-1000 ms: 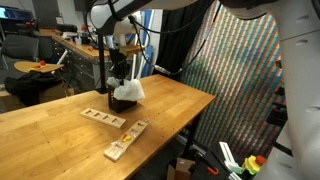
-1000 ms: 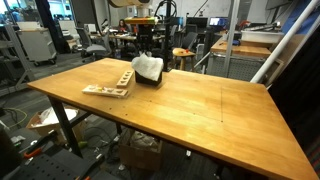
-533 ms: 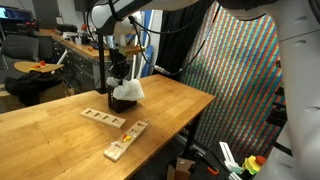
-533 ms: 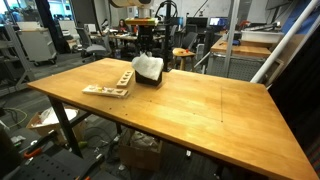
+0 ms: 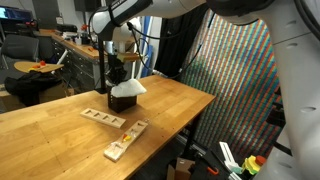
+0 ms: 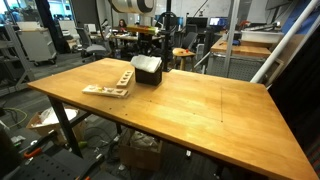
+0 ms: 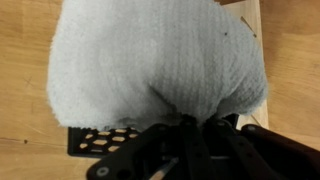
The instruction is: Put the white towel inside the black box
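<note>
The box lies right below my gripper, so next my gripper will stay low over the black box (image 5: 121, 101) (image 7: 95, 140) and open its fingers to let go of the fold of towel.
The white towel (image 5: 129, 89) lies bunched in the top of the black box (image 5: 121, 101) at the far side of the wooden table (image 5: 60, 125). In both exterior views it sits low on the box (image 6: 147, 75), with the towel (image 6: 148, 63) spilling over the rim. My gripper (image 5: 116, 74) comes straight down onto it. In the wrist view the towel (image 7: 150, 55) fills most of the frame, and a perforated wall of the box (image 7: 95, 140) shows under it. My gripper (image 7: 186, 128) is shut on a fold of the towel.
Two wooden strips with holes (image 5: 103, 118) (image 5: 125, 140) lie in front of the box; they also show beside it (image 6: 110, 85). A colourful patterned screen (image 5: 240, 80) stands beyond the table's edge. Desks and chairs (image 6: 40, 40) fill the background.
The gripper has gone down with the towel. The towel now sits lower and flatter on the box than half a second ago.
</note>
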Robot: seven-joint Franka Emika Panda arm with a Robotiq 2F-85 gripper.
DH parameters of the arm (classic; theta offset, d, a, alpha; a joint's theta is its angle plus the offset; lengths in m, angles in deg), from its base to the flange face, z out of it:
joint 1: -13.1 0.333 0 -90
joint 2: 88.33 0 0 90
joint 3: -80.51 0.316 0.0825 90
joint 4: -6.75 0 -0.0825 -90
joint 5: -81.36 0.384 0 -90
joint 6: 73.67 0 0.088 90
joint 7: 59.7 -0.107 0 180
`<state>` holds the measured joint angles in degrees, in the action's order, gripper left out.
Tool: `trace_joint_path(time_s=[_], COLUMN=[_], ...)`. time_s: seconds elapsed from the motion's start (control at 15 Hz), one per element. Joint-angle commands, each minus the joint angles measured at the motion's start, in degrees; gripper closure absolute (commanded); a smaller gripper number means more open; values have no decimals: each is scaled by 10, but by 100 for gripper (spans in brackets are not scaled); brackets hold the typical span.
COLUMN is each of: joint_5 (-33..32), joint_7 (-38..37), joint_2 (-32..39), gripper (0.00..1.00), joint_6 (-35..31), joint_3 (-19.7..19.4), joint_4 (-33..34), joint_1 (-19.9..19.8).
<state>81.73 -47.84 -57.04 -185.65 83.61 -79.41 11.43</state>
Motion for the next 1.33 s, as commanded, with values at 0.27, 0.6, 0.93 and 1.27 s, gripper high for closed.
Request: trace_joint_path(time_s=[0.27, 0.6, 0.93, 1.27], joint_5=[46, 30, -7, -23], joint_7=[66, 97, 94, 85], joint_2=[45, 11, -43, -92], gripper=[97, 57, 19, 0], joint_6=[-1, 5, 17, 6], joint_3=[20, 23, 16, 15], joint_4=[40, 37, 21, -11], joint_1=[-11, -6, 8, 17])
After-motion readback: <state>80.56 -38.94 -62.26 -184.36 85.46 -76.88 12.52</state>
